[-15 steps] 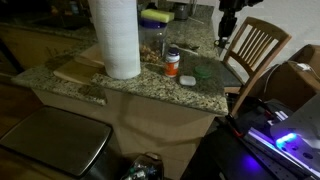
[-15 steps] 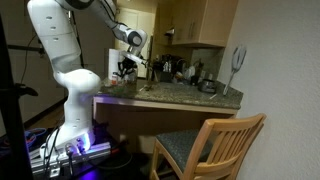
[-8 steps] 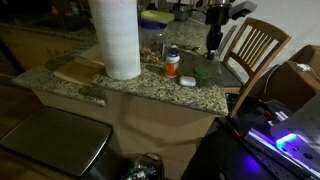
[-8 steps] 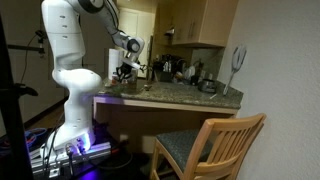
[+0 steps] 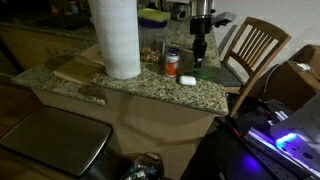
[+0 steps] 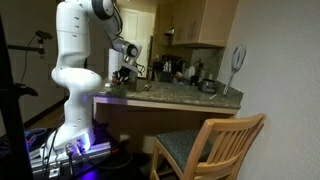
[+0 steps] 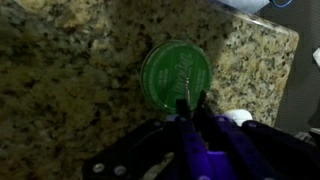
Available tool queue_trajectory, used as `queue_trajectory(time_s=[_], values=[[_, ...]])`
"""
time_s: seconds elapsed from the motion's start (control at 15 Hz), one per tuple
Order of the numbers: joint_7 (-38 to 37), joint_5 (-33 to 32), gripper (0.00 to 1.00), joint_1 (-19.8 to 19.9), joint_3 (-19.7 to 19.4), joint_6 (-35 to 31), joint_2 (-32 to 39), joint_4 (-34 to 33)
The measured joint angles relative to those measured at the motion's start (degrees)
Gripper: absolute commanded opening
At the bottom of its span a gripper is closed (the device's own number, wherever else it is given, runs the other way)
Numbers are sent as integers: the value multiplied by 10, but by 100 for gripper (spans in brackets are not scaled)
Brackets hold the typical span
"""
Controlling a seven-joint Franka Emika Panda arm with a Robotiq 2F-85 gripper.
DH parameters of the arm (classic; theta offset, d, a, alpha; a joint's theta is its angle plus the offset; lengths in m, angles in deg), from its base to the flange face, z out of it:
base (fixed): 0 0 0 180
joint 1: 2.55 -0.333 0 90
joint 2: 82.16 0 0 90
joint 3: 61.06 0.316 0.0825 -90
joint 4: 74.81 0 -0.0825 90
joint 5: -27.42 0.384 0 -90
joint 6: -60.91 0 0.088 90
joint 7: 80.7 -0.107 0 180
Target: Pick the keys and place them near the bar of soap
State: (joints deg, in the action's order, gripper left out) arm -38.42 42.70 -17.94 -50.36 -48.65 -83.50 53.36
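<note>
I will raise my gripper a little, shift it back toward my base, away from the soap, and only then let go of the keys, which now dangle over the green lid [image 7: 175,70].
My gripper [image 5: 198,52] hangs over the granite counter [image 5: 140,88], just right of the dark-capped orange pill bottle [image 5: 172,63] and above the round green lid [image 5: 187,79]. The jaws stand nearly together. In the wrist view the gripper [image 7: 191,104] pinches a thin silvery piece of the keys [image 7: 185,92], which dangles over a round green lid [image 7: 175,70]. The rest of the keys is hidden by the dark fingers [image 7: 183,112]. The soap [image 7: 238,116] shows as a white patch just right of the fingers. In an exterior view the gripper [image 6: 125,72] is over the counter's left end.
A tall paper towel roll [image 5: 117,38] stands left of the pill bottle, with a wooden board [image 5: 80,70] to the left of it. A yellow-green sponge [image 5: 155,16] lies at the back. A wooden chair [image 5: 255,50] stands beside the counter's right edge.
The arm has swung from over the counter's end by the chair toward the pill bottle and soap and has come lower. The jaws stayed shut throughout.
</note>
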Motion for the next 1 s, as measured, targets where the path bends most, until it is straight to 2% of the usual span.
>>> queue_trajectory(time_s=[0.47,1.0], values=[[-18,-62,4,0,12,17,-37,0],[-39,-67,4,-1,16,59,-43,-1]])
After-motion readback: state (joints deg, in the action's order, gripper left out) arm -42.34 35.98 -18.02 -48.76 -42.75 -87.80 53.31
